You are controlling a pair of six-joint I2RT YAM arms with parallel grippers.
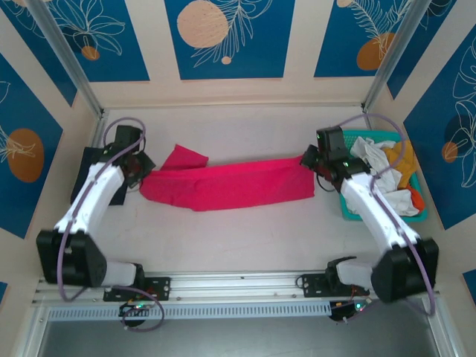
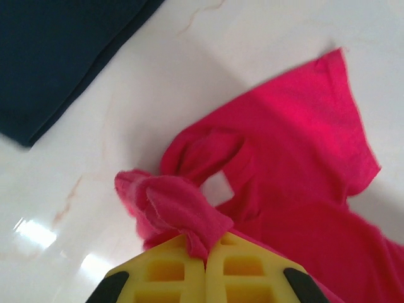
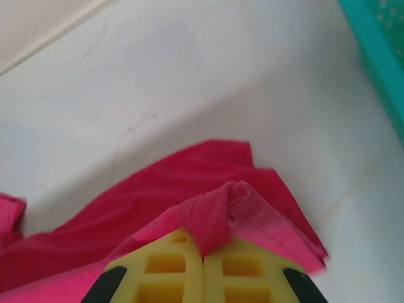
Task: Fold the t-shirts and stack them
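Note:
My left gripper will next pull back and down to the bare white table there, widen the narrow pink t-shirt and release its fold.
A magenta-pink t-shirt is stretched as a long band across the middle of the table between both arms. My left gripper is shut on a bunched fold of its left end, close to a small white neck label. My right gripper is shut on a pinch of the right end. A sleeve sticks out at the back left. A dark navy t-shirt lies flat at the far left, under the left arm. White and yellow-orange t-shirts are heaped in the basket.
A teal mesh basket stands at the right edge beside the right arm; its rim is close to the right gripper. The table has bare white surface in front of the pink shirt. Walls close in on three sides.

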